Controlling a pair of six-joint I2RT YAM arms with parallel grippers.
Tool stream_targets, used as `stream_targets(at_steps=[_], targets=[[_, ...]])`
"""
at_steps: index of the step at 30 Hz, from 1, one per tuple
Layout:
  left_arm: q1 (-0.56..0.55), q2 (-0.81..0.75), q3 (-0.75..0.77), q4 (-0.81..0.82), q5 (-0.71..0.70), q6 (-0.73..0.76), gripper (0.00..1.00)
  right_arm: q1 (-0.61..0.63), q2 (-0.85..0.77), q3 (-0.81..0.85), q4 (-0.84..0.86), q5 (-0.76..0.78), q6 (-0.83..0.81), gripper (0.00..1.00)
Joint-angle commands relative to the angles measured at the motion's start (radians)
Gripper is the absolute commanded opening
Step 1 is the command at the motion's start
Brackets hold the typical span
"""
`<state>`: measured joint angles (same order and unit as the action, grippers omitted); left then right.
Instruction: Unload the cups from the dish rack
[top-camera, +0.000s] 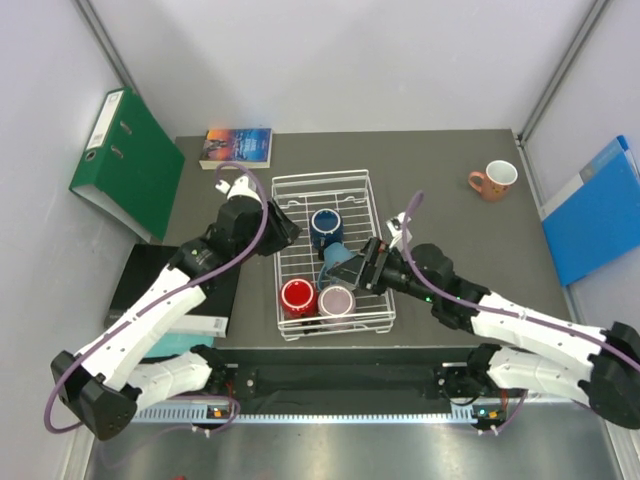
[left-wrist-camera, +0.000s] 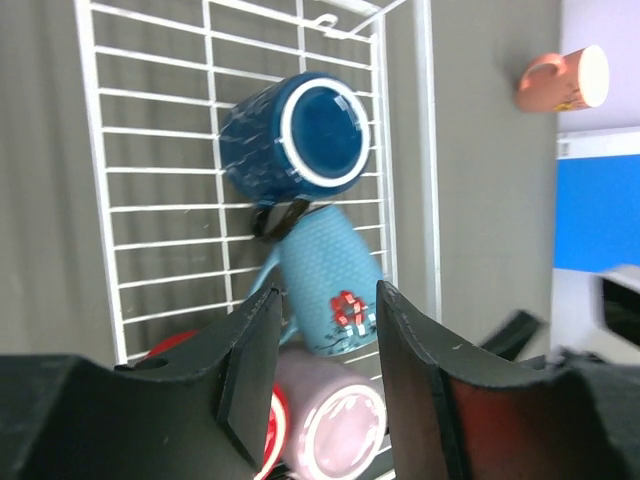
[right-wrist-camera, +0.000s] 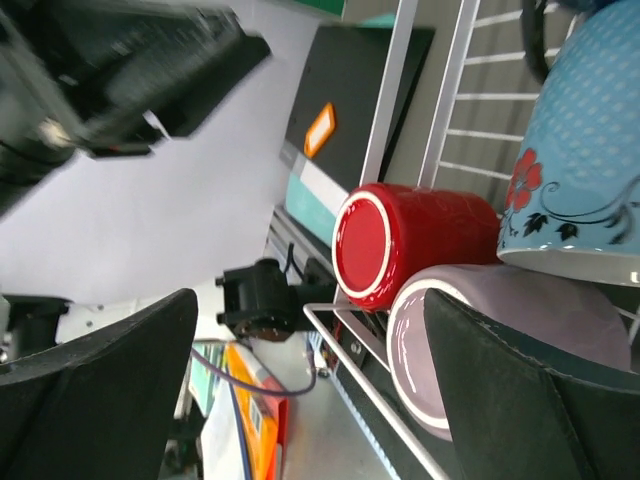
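Observation:
I will swing my right gripper to the right in its wrist view and straddle the exposed edge of the teal cup's rim (right-wrist-camera: 545, 262), since it faces the fingers there.
The white wire dish rack (top-camera: 370, 205) stands mid-table and holds four cups, three upside down and the teal one on its side: dark blue (top-camera: 325, 226), teal (top-camera: 338, 260), red (top-camera: 298, 296) and pale mauve (top-camera: 337, 299). The salmon-pink cup (top-camera: 494, 180) stands on the table at the far right. My left gripper (top-camera: 285, 228) hovers over the rack's left side, open and empty; in its wrist view (left-wrist-camera: 325, 310) the teal cup (left-wrist-camera: 328, 285) lies below between the jaws. My right gripper (top-camera: 365, 265) is open and empty beside the teal cup; its wrist view (right-wrist-camera: 310, 300) shows the red cup (right-wrist-camera: 410, 245) and mauve cup (right-wrist-camera: 500, 340).
A green binder (top-camera: 125, 160) and a book (top-camera: 237, 147) lie at the far left. A blue folder (top-camera: 595, 210) leans at the right wall. A black pad (top-camera: 150, 280) lies left of the rack under my left arm.

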<state>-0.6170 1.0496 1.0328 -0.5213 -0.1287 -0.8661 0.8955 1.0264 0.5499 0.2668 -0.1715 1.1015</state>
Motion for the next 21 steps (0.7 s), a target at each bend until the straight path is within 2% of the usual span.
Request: stream_targets(at_steps=[1,6,13,21], targets=[[-0.003,-0.034,-0.033,-0.019,-0.032,-0.004,0.48,0.014,-0.144,-0.004,-0.106,0.185,0.009,0.95],[-0.003,-0.042,-0.057,-0.019,-0.041,-0.03,0.48,0.013,-0.209,-0.048,-0.173,0.234,0.058,0.94],[-0.003,-0.066,-0.073,-0.026,-0.107,-0.086,0.47,0.079,-0.181,-0.059,-0.178,0.331,0.173,0.94],[-0.004,-0.095,-0.091,-0.045,-0.181,-0.136,0.47,0.089,-0.062,-0.107,0.043,0.382,0.273,0.91]])
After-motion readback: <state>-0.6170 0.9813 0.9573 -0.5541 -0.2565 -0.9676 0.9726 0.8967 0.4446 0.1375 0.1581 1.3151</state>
